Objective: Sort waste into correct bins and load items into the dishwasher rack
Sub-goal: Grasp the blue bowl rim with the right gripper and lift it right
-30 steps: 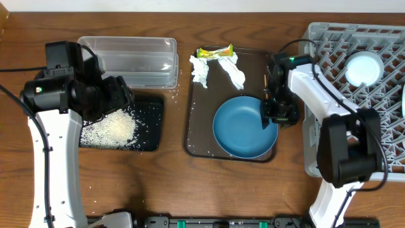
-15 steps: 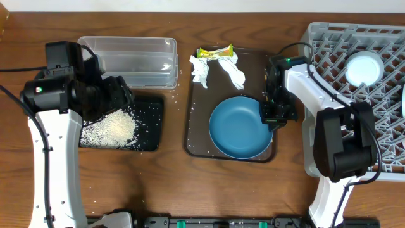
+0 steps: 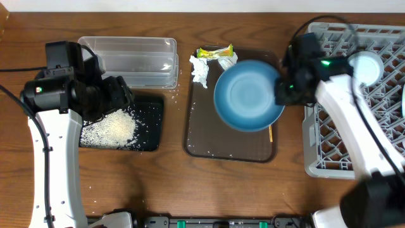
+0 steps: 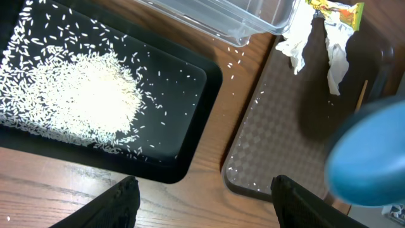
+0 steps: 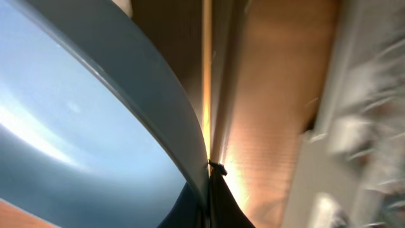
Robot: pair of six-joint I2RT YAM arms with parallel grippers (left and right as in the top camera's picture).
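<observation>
Next, my right gripper swings to the right in the overhead view, tipping the plate point(image 3: 248, 95) upright into the rack's back part point(image 3: 393, 50) beside the pale bowl, where pegs stand free.
The light-blue plate point(image 3: 248, 95) hangs tilted above the brown tray, and my right gripper point(image 3: 283, 92) is shut on its right rim. The right wrist view shows that rim point(image 5: 95, 126) pinched in the gripper point(image 5: 211, 174), with the thin wooden stick point(image 5: 205, 63) lying below. White tissues point(image 3: 200, 69) and the yellow-green wrapper point(image 3: 214, 52) lie at the tray's back. The rice point(image 3: 111, 128) is heaped in the black tray point(image 3: 152, 107). My left gripper point(image 4: 202, 202) hovers open over that tray, holding nothing.
The clear tub point(image 3: 130, 60) stands behind the black tray. The grey dishwasher rack point(image 3: 354, 126) fills the right side, with a pale bowl point(image 3: 365, 68) in its back part. The brown serving tray point(image 3: 215, 139) has scattered rice grains on it.
My right gripper has shut on the plate's rim, then lifted it off the brown tray and carried it back and right, uncovering the stick. The left arm has not moved.
</observation>
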